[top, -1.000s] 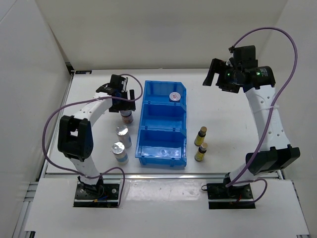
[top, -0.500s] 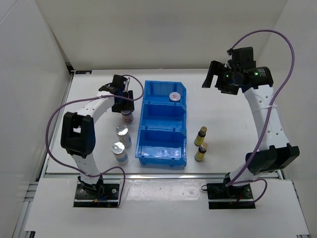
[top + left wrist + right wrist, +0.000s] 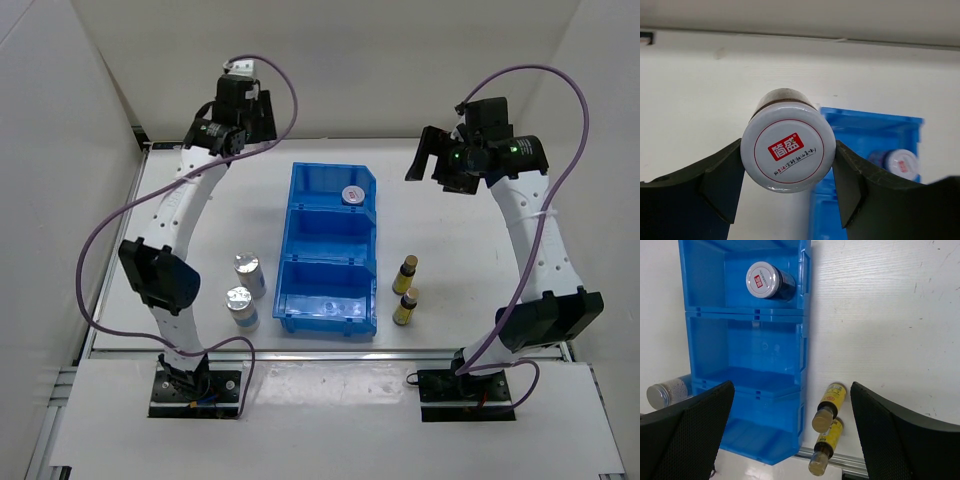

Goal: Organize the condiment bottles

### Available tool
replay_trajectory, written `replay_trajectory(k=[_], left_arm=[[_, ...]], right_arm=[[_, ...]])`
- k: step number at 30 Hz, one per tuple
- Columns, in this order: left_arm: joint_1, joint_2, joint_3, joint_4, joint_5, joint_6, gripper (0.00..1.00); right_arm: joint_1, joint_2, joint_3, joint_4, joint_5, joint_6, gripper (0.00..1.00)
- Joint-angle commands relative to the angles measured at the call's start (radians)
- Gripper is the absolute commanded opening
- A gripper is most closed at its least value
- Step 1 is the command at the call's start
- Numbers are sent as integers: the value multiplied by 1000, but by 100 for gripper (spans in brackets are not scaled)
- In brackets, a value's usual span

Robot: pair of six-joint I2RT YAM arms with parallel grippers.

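Next, my left gripper moves over the bin [image 3: 300,215] first, then down into the empty part of the bin's far section, to get the held jar beside the matching jar.
My left gripper [image 3: 788,167] is shut on a squat white-lidded jar [image 3: 788,154] with a red mark, held high in the air; both fingers [image 3: 722,175] press on the lid's sides. From above, the left gripper [image 3: 250,105] hangs over the table's back left. A second white-lidded jar [image 3: 351,195] stands in the far compartment of the blue bin [image 3: 300,215]. Two silver-topped cylinders [image 3: 248,270] [image 3: 240,305] stand left of the bin. Two amber gold-brown-capped bottles [image 3: 408,272] [image 3: 404,305] stand to its right. My right gripper [image 3: 428,155] hovers open and empty, high at the back right.
The bin's middle [image 3: 747,347] and near compartments hold nothing that I can see. White walls close in the table at the back and both sides. The right wrist view looks down on the amber bottles [image 3: 829,400] and the bin's right wall [image 3: 803,355].
The left gripper shut on the jar that stood left of the bin and lifted it up and toward the back of the table. The right arm has hardly moved.
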Motion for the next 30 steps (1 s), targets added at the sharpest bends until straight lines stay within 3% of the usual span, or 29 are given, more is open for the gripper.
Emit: replay_trajectory(k=[1, 8, 19, 25, 28, 30], left_arm=[[-78, 62, 61, 28, 141, 48, 11], [-187, 145, 47, 28, 195, 30, 11], [-169, 318, 79, 28, 226, -20, 12], [-169, 404, 107, 28, 257, -30, 29], [-169, 413, 107, 28, 269, -20, 43], [-169, 413, 107, 28, 294, -20, 57]], right_arm=[[-3, 4, -13, 21, -34, 12, 100], [-3, 4, -13, 31, -55, 22, 100], [-3, -14, -22, 21, -68, 2, 100], [-3, -14, -43, 21, -56, -7, 100], [-3, -14, -43, 0, -11, -7, 100], [-3, -14, -53, 0, 12, -7, 100]])
